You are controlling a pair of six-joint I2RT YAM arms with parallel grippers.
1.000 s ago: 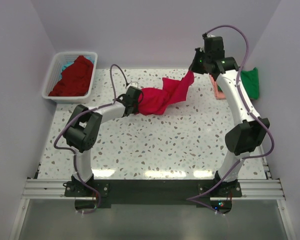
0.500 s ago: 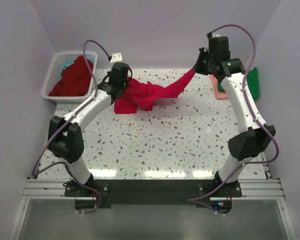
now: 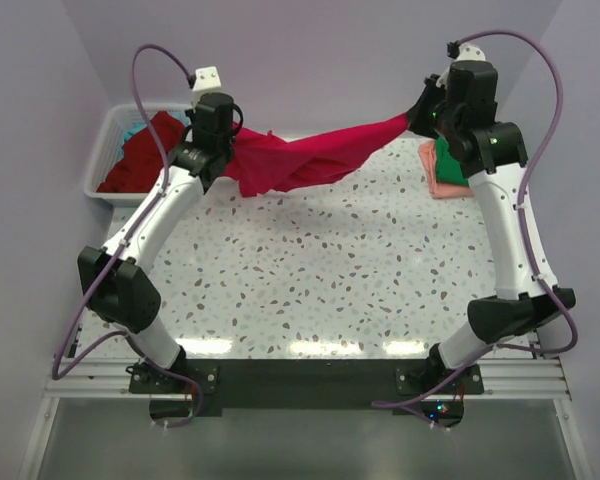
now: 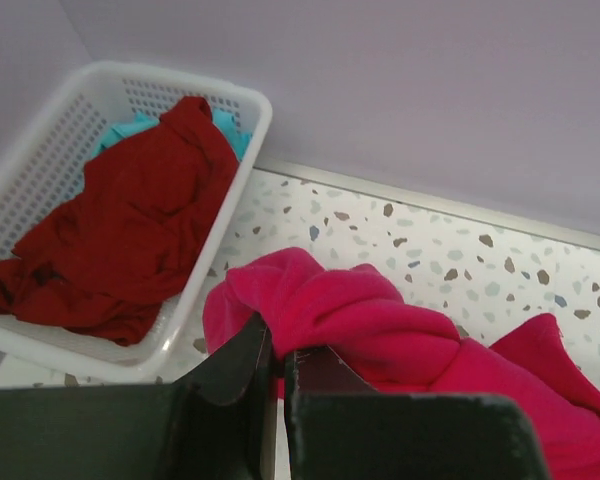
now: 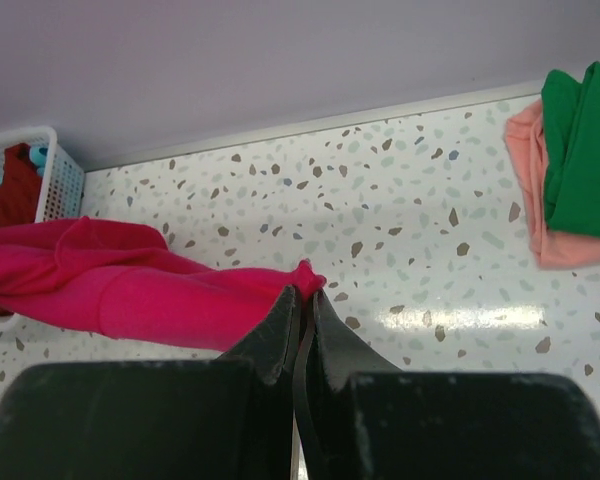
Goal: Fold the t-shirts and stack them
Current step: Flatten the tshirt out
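Note:
Clear tabletop is below my left gripper, to its right in the top view, so my left gripper will move down away from the basket and let go of the cloth.
The crimson-pink t-shirt (image 3: 300, 158) hangs stretched in the air between both grippers, above the far part of the table. My left gripper (image 3: 220, 140) is shut on its left end, also in the left wrist view (image 4: 277, 338) with the cloth (image 4: 360, 320) bunched over the fingers. My right gripper (image 3: 417, 115) is shut on its right end; in the right wrist view (image 5: 305, 292) a small tip of cloth (image 5: 130, 285) is pinched. A dark red t-shirt (image 3: 145, 155) lies over a teal one (image 4: 140, 128) in the basket. A green t-shirt (image 5: 583, 150) lies folded on a salmon-pink one (image 5: 530, 190) at far right.
The white slatted basket (image 3: 105, 150) stands at the far left corner against the wall. The speckled table (image 3: 310, 270) is bordered by lilac walls at the back and both sides. The folded stack (image 3: 442, 172) sits close under the right arm.
Both grippers have risen and moved apart toward the back wall. The crimson-pink shirt has left the table and is now pulled out long between them.

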